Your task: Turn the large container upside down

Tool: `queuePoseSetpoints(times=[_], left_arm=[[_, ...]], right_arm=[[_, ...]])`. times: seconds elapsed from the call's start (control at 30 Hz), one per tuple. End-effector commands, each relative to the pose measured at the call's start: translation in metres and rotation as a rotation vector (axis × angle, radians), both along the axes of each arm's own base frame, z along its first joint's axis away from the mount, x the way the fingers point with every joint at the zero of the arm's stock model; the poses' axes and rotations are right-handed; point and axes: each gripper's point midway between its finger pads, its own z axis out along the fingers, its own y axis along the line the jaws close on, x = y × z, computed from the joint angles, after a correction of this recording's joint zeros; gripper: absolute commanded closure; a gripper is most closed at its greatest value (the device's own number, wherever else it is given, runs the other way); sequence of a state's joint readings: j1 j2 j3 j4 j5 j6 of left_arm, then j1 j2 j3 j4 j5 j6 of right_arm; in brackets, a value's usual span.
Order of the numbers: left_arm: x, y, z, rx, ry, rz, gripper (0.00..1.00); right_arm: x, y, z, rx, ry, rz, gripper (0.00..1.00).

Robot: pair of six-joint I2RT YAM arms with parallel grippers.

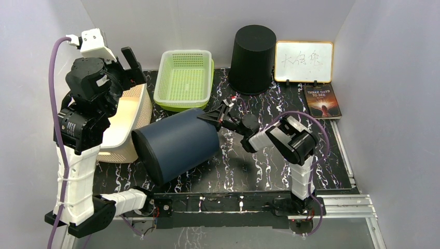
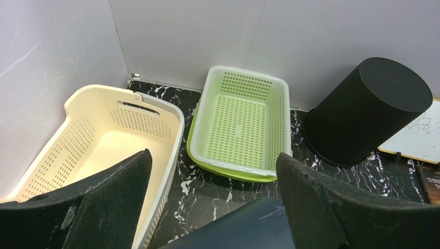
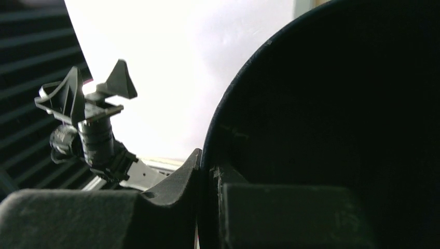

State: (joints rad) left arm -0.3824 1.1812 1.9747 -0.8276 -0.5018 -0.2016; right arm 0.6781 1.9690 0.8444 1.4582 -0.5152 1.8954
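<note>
I will next turn my right gripper down and to the right in the top view to release the container's rim on the bare tabletop, because the container's opening faces sideways.
The large container (image 1: 176,142), a dark blue bucket, lies tilted on its side mid-table, with its flat bottom toward the near left and its mouth toward the right. My right gripper (image 1: 211,118) is shut on its rim. In the right wrist view one finger (image 3: 176,181) is outside the wall and the other is inside the dark interior (image 3: 337,104). My left gripper (image 1: 127,70) is raised above the cream basket, open and holding nothing. In the left wrist view the left gripper (image 2: 214,154) has its jaws spread wide, and the container's side (image 2: 244,228) shows below them.
A cream perforated basket (image 1: 129,119) sits at the left, touching the container. A green-and-white basket (image 1: 184,78) is behind it. An upturned black bin (image 1: 252,59), a small whiteboard (image 1: 303,61) and a book (image 1: 322,101) stand at the back right. Grey walls enclose the table.
</note>
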Motion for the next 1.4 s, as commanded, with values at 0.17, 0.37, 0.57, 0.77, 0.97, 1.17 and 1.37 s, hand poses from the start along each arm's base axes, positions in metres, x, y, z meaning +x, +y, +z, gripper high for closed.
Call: queuePoseSetpoints(times=[0.17,0.37,0.57,0.77,0.97,1.17,1.37], left_arm=[[-0.004,0.005,0.006,0.013,-0.012,0.012,0.13],[-0.002,0.003,0.003,0.009,-0.008,0.012,0.13],[0.0,0.002,-0.002,0.008,0.003,0.011,0.13],[0.003,0.0,-0.011,0.012,0.021,0.009,0.13],[0.006,0.0,-0.026,0.026,0.043,0.012,0.13],[0.009,-0.003,-0.028,0.027,0.043,0.005,0.13],[0.015,-0.008,-0.037,0.026,0.058,-0.012,0.12]], right_arm=[[0.046,-0.092,-0.024,0.098,-0.01,-0.172,1.0],[0.073,-0.14,-0.076,-0.025,0.029,-0.24,1.0],[0.079,-0.171,-0.116,-0.138,0.005,-0.244,0.99],[0.085,-0.19,-0.152,-0.182,0.069,-0.266,0.72],[0.093,-0.205,-0.174,-0.209,0.077,-0.276,0.38],[0.102,-0.222,-0.169,-0.213,0.046,-0.308,0.29],[0.12,-0.244,-0.159,-0.207,0.0,-0.339,0.15]])
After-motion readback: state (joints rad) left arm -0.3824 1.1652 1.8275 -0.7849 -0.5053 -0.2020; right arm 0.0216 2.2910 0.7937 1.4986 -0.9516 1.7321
